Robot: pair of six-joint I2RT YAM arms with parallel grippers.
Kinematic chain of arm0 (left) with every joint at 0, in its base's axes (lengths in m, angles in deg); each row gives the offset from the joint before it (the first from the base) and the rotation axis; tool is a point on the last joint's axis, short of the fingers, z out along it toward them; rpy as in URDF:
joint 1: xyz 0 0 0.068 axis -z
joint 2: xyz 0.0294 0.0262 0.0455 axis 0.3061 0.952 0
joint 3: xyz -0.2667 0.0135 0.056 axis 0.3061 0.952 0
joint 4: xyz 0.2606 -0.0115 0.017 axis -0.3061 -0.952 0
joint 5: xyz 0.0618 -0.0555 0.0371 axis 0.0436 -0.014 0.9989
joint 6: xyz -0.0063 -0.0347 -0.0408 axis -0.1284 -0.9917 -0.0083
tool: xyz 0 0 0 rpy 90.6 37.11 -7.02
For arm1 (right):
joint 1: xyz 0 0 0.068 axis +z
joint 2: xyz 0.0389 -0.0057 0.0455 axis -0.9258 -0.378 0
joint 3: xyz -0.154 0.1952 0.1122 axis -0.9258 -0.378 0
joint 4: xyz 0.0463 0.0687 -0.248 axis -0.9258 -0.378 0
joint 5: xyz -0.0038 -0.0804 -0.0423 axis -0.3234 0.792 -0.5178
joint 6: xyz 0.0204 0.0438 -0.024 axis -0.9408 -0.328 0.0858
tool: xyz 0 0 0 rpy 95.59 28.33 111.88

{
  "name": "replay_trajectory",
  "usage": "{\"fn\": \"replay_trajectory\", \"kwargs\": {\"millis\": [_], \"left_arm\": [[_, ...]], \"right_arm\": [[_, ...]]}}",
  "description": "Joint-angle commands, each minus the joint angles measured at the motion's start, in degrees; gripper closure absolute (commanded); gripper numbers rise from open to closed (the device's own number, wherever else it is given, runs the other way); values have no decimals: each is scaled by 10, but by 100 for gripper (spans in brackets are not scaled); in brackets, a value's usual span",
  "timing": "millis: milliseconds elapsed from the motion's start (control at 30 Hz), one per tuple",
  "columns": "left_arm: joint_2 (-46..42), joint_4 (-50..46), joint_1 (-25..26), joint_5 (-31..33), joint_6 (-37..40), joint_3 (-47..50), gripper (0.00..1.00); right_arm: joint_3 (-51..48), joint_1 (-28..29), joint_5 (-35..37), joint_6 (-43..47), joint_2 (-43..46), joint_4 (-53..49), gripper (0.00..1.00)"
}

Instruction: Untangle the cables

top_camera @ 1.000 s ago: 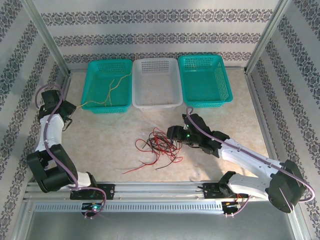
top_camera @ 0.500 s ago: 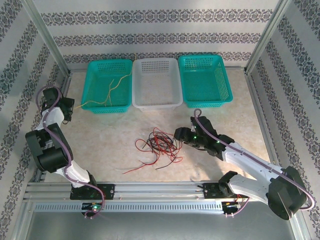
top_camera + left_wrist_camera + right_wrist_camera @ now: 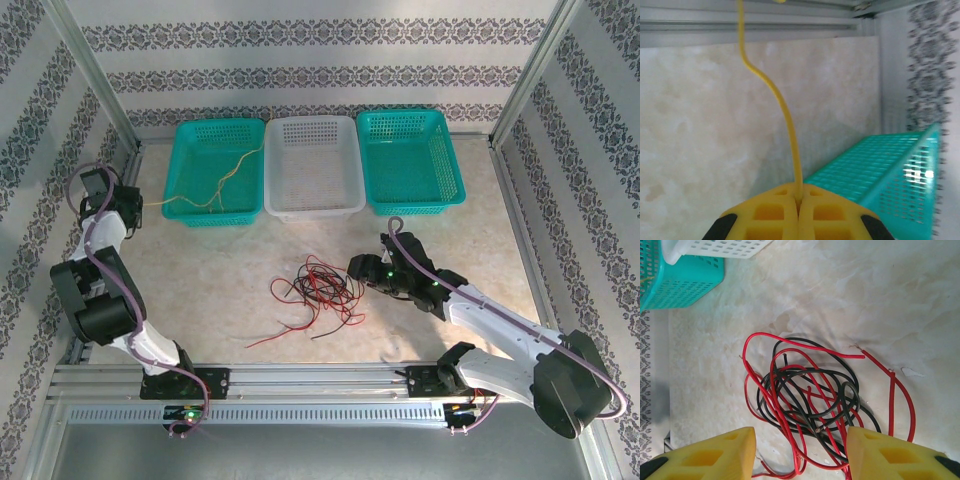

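Note:
I will next move my left gripper outward over the teal basket (image 3: 200, 218), then let go of the yellow cable where its other part lies.
A tangle of red and black cables (image 3: 318, 285) lies on the table in front of the baskets. My right gripper (image 3: 355, 268) hovers just right of it, open. In the right wrist view the tangle (image 3: 810, 390) spreads between and beyond the right gripper (image 3: 800, 440), whose yellow fingers hold nothing. A yellow cable (image 3: 215, 185) lies in the left teal basket (image 3: 200, 218) and trails over its left rim to my left gripper (image 3: 125, 205). In the left wrist view the left gripper (image 3: 800, 192) is shut on the yellow cable (image 3: 782, 107), which rises straight from the jaws.
A white basket (image 3: 312, 205) and a second teal basket (image 3: 410, 205) stand in a row at the back. The left teal basket's wall (image 3: 890, 170) is close beside the left gripper. Metal frame posts and patterned walls border the table.
The left gripper has shut on the yellow cable and drawn back to the left, away from the basket. The right gripper shifted slightly right of the tangle and stayed open.

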Motion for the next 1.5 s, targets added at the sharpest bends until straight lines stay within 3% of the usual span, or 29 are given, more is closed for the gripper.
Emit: {"fn": "replay_trajectory", "kwargs": {"millis": [0, 200, 433, 733, 933, 967, 1000, 1067, 1167, 1267, 1367, 1467], "left_arm": [[-60, 97, -3, -2, -58, 12, 100], [-89, 204, 63, 96, -82, 24, 100], [-2, 357, 149, 154, -134, 20, 100], [51, 370, 234, 255, -103, 1, 100], [63, 384, 249, 262, -80, 11, 100], [60, 384, 253, 268, -73, 15, 94], [55, 382, 258, 276, -67, 20, 79], [45, 371, 269, 291, -51, 30, 42], [25, 349, 282, 297, -23, 42, 15], [0, 299, 299, 306, -2, 45, 2], [-34, 228, 317, 312, 37, 35, 0], [-54, 40, 329, 323, 52, -23, 0]], "right_arm": [[-17, -1, -9, -11, 14, 11, 49], [-29, 8, -8, -21, 17, 25, 49], [-28, 21, -1, -25, 22, 23, 49], [-37, 23, 9, -28, 46, 13, 48], [-42, 22, 10, -25, 60, 2, 48], [-42, 21, 10, -25, 62, 1, 48], [-43, 20, 10, -25, 64, 0, 48], [-42, 18, 10, -24, 71, -3, 48], [-41, 17, 11, -24, 77, -5, 48], [-38, 16, 11, -22, 80, -8, 48], [-36, 16, 10, -20, 75, -9, 48], [-37, 17, 10, -21, 74, -6, 48]]}}
